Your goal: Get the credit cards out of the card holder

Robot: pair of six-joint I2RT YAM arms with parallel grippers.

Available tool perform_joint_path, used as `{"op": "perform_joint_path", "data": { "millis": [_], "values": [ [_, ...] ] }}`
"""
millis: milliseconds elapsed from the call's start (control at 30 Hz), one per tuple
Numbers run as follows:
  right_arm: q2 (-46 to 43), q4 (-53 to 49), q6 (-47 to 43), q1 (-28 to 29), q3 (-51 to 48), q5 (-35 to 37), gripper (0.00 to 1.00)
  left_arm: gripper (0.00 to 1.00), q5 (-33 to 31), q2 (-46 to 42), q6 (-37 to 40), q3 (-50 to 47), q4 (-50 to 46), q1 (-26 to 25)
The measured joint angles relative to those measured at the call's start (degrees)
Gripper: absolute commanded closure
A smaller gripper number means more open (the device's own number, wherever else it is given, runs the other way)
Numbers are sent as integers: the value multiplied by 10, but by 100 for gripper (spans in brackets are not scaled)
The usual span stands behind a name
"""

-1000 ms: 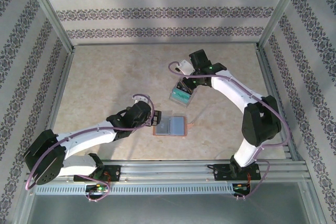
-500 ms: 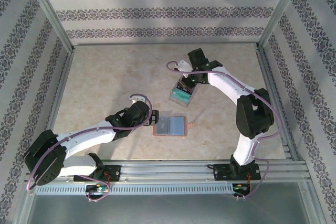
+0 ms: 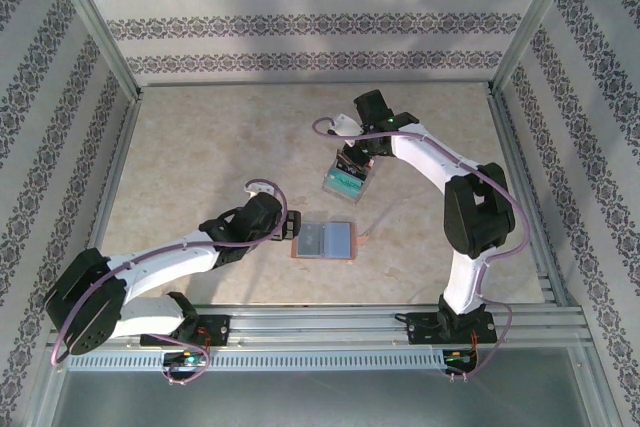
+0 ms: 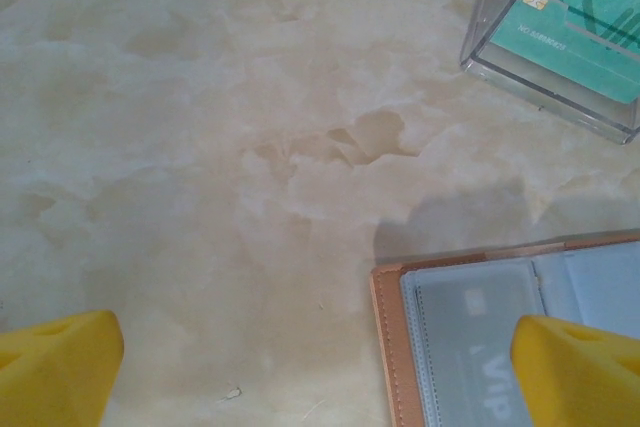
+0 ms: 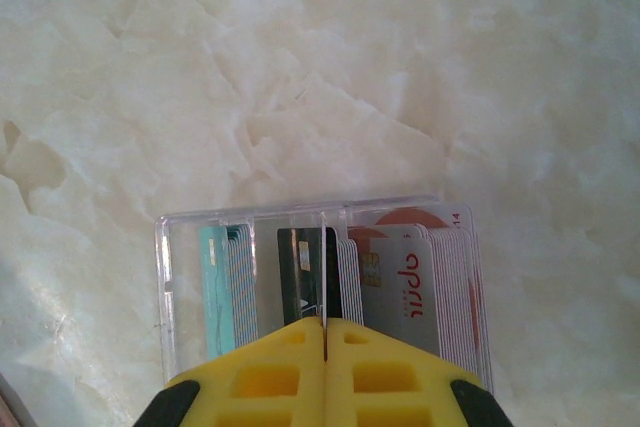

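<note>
My right gripper needs to bring the thin credit card (image 5: 325,277) down next, among the dark cards in the middle of the clear tray, and then release the card.
The card holder (image 3: 324,241) lies open on the table, brown border round grey-blue panels. A grey card marked VIP (image 4: 478,357) shows under its left panel. My left gripper (image 3: 292,226) stands open at the holder's left edge, and in the left wrist view the gripper (image 4: 320,372) has one yellow fingertip (image 4: 575,367) over the panel. My right gripper (image 5: 326,335) is shut on a thin credit card (image 5: 325,277) held edge-on, over the clear tray (image 3: 346,181). In the tray stand teal (image 5: 213,287), dark (image 5: 300,272) and white-and-red cards (image 5: 405,282).
The clear tray's rim (image 5: 300,209) stands on the marble-patterned table, up and right of the holder. The left wrist view catches the tray's corner (image 4: 540,87) with a teal card. Metal frame posts and patterned walls enclose the table.
The right arm's elbow has swung left and toward the back while its gripper stays over the tray. The left arm has shifted slightly left, and the card holder has not moved.
</note>
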Motion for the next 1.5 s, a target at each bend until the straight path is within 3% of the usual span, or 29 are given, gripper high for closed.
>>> {"op": "perform_joint_path", "data": {
  "millis": [633,933,1333,1467,1500],
  "values": [
    [3,1,-16,0,-17,0,96,1,16,-2,-5,-2,0,9],
    [3,5,-10,-3,-26,0,71,1,23,-2,-7,-2,0,10],
    [-64,22,52,13,-71,11,63,1,23,-13,-9,-2,0,15],
    [-106,21,111,47,-74,41,55,1,10,-19,-14,-3,0,21],
    [-115,19,131,59,-75,50,49,1,6,-23,-16,-4,0,22]
  ]
}}
